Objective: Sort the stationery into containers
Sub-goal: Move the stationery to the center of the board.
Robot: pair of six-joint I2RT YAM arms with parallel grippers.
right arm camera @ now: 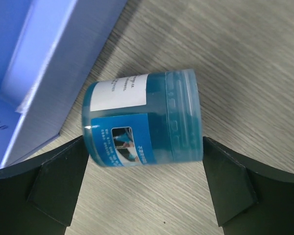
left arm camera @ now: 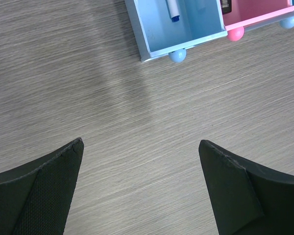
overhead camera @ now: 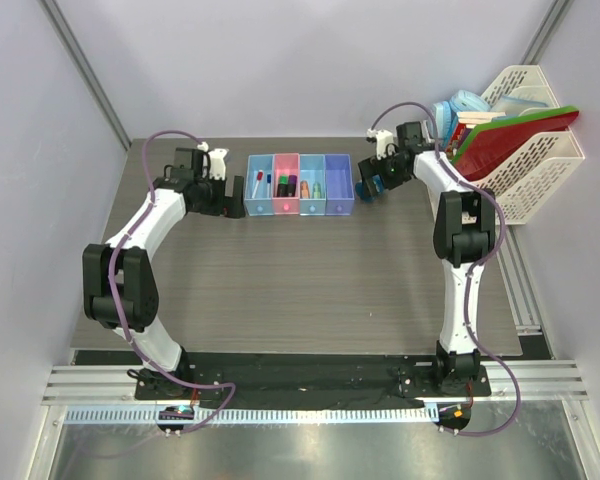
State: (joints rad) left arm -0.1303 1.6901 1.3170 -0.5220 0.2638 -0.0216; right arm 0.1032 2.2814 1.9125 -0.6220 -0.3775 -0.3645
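Slightly down over the blue jar [overhead camera: 378, 185] [right arm camera: 142, 125], I will lower my right gripper and close it along the jar's length, since a finger already stands beside each end.
A round blue jar [right arm camera: 142, 125] with a blue label lies on its side on the table, against the outer wall of the purple-blue container [right arm camera: 54, 63]. My right gripper [right arm camera: 143, 144] is open, a finger at each end of the jar, which rests on the wood. The four joined containers [overhead camera: 300, 208] stand at the back middle, with pens [overhead camera: 258, 183], highlighters [overhead camera: 286, 185] and small bits [overhead camera: 311, 188] inside. My left gripper [left arm camera: 141, 147] hangs open over bare table, just left of the light blue container [left arm camera: 161, 34] that holds a blue-capped pen [left arm camera: 173, 10].
A white lattice file rack [overhead camera: 540, 170] with red and green folders [overhead camera: 510, 135] stands at the back right, close behind my right arm. The pink container [left arm camera: 255, 17] adjoins the light blue one. Grey walls close in the table's sides.
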